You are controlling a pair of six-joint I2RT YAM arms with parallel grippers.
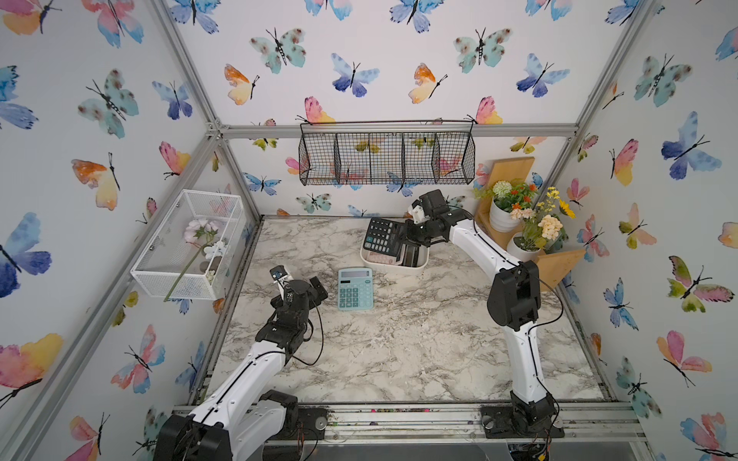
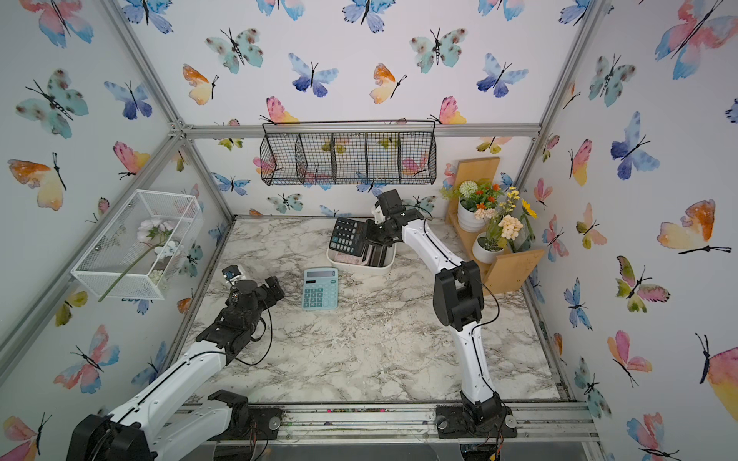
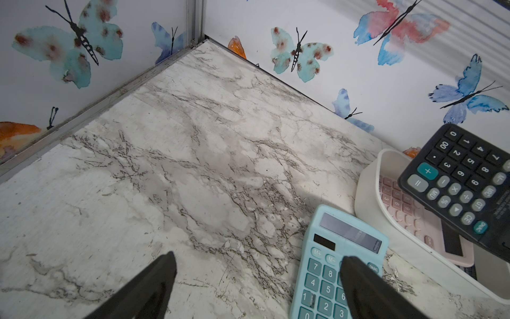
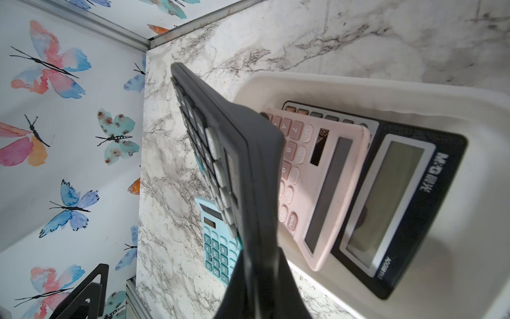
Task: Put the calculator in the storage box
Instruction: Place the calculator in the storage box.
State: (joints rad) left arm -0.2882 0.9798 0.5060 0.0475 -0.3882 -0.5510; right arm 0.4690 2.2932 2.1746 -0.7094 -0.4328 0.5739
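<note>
The pink calculator (image 1: 378, 259) (image 4: 317, 179) lies below inside the storage box, so my right gripper will next lower the tilted black calculator onto it and release the black one's display end.
My right gripper (image 1: 407, 235) (image 4: 260, 262) is shut on one end of a black calculator (image 1: 381, 235) (image 4: 242, 154). It holds it tilted in the air over the left part of the storage box (image 1: 399, 268) (image 4: 358, 85), a shallow white tub near the back. Inside the box lie a pink calculator (image 4: 317, 179) and another black calculator (image 4: 400, 207). A light blue calculator (image 1: 355, 289) (image 3: 325, 270) lies flat on the marble table just in front of the box. My left gripper (image 1: 317, 291) (image 3: 258, 265) is open and empty beside it, both fingers to its left.
A black wire basket (image 1: 387, 159) hangs on the back wall above the box. A white wire-mesh box (image 1: 187, 243) with a flower is fixed to the left wall. Flower pots (image 1: 519, 215) on a wooden shelf fill the back right corner.
</note>
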